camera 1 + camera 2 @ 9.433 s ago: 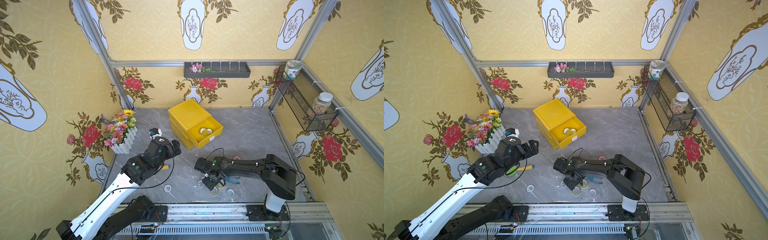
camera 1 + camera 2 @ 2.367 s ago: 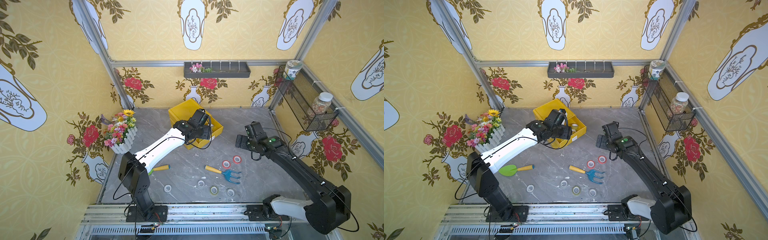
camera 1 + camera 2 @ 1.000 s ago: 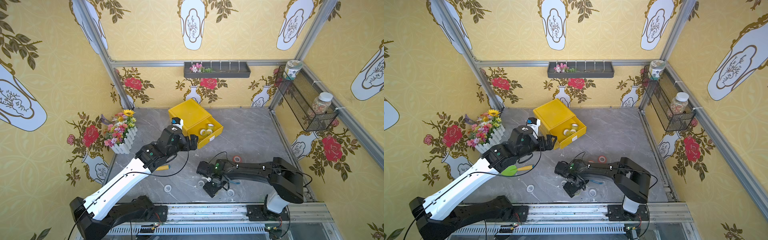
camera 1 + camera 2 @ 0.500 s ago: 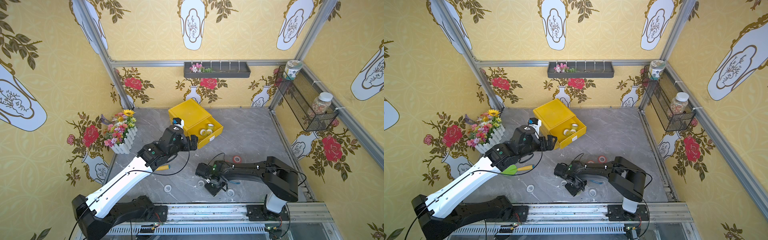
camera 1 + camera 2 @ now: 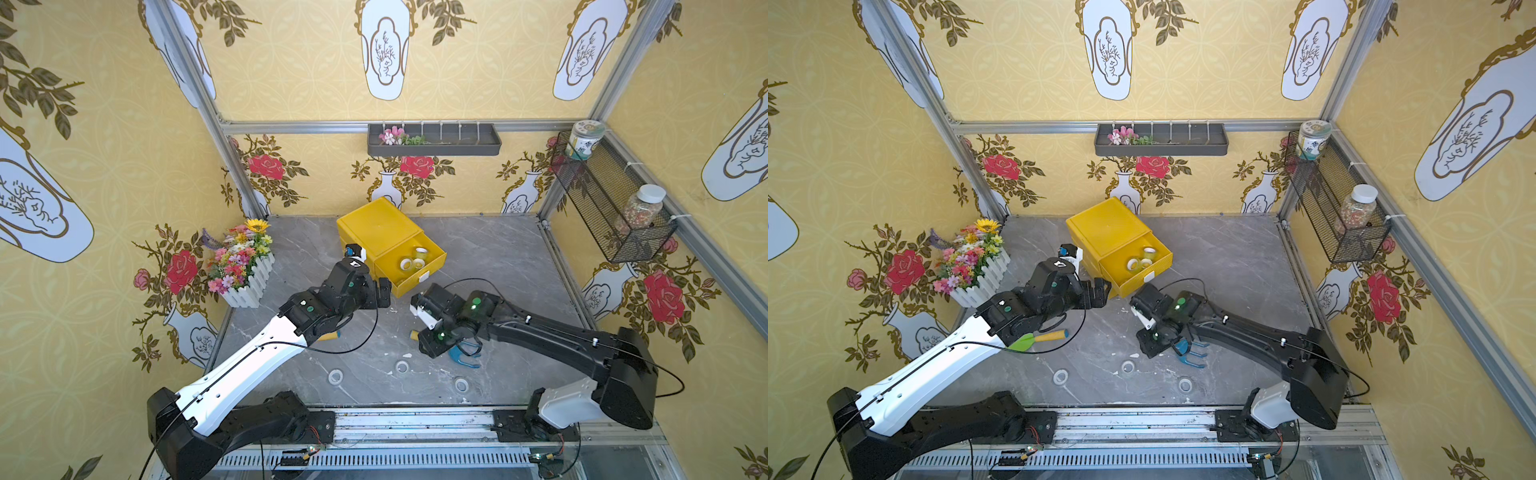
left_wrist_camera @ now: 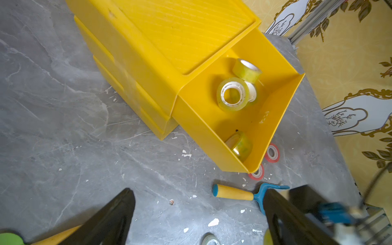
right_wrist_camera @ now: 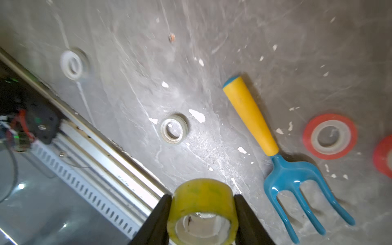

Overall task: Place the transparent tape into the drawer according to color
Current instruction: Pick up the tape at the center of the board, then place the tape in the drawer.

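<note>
The yellowish-green roll should next move outward in my right gripper over the open top drawer (image 5: 415,277) and be released inside, since rolls of the same yellowish color already lie there.
My right gripper (image 7: 202,197) is shut on a yellowish-green transparent tape roll (image 7: 201,189), held above the table near the front rail; in a top view the right gripper (image 5: 432,349) hangs over the rake. The yellow cabinet's top drawer (image 5: 415,277) (image 6: 275,110) stands open with yellowish rolls (image 6: 232,94) (image 5: 405,264) inside. My left gripper (image 6: 197,195) (image 5: 384,291) is open and empty, just left of the drawer front. Clear-grey rolls (image 5: 335,377) (image 5: 402,366) (image 7: 174,128) lie on the table. Two red rolls (image 7: 329,135) (image 6: 272,152) lie by the drawer.
A blue rake with a yellow handle (image 7: 252,114) lies under my right arm. A green toy shovel (image 5: 1034,340) lies under the left arm. A white flower box (image 5: 243,266) stands at the left wall. The metal rail (image 5: 415,419) borders the front.
My right gripper's jaws have closed on the yellowish-green roll and lifted it off the table near the front. The left arm has barely shifted and stays open.
</note>
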Tool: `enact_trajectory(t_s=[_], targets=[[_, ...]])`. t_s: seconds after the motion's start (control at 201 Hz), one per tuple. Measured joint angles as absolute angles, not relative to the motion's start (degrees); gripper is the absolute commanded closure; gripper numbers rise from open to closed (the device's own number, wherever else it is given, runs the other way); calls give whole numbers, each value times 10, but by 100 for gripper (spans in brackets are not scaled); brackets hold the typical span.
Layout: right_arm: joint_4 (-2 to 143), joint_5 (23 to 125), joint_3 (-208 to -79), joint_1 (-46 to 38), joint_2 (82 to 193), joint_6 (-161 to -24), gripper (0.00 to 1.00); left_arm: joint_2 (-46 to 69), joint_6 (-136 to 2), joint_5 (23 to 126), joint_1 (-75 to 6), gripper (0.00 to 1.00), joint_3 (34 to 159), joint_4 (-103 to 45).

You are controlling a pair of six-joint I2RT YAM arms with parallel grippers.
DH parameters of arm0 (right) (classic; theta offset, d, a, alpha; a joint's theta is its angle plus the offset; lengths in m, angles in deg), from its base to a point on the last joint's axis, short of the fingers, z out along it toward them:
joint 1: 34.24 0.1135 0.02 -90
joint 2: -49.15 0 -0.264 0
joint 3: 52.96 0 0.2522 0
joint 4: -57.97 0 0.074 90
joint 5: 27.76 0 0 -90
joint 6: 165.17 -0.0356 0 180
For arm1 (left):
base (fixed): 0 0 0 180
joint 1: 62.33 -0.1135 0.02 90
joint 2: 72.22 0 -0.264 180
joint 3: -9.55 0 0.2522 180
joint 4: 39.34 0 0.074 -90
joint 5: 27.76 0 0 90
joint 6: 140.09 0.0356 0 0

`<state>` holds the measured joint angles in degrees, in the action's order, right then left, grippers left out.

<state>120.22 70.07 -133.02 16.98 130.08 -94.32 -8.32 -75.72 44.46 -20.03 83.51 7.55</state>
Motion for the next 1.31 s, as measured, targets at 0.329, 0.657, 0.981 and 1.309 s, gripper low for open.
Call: enact_trajectory(t_s=[0.329,0.657,0.981,1.309], targets=[[1228,711,-1521,45,1305,-884,56,-100,-772,440,-200,0,801,77],[1209,676,-1681,14,1478,-852,52,-108,-784,440,-200,0,794,80],[1211,627,-1718,17,1529,-839,23,-108,-787,433,-201,0,795,84],[1206,604,-1706,19,1509,-842,5,-92,-790,440,-254,0,831,83]])
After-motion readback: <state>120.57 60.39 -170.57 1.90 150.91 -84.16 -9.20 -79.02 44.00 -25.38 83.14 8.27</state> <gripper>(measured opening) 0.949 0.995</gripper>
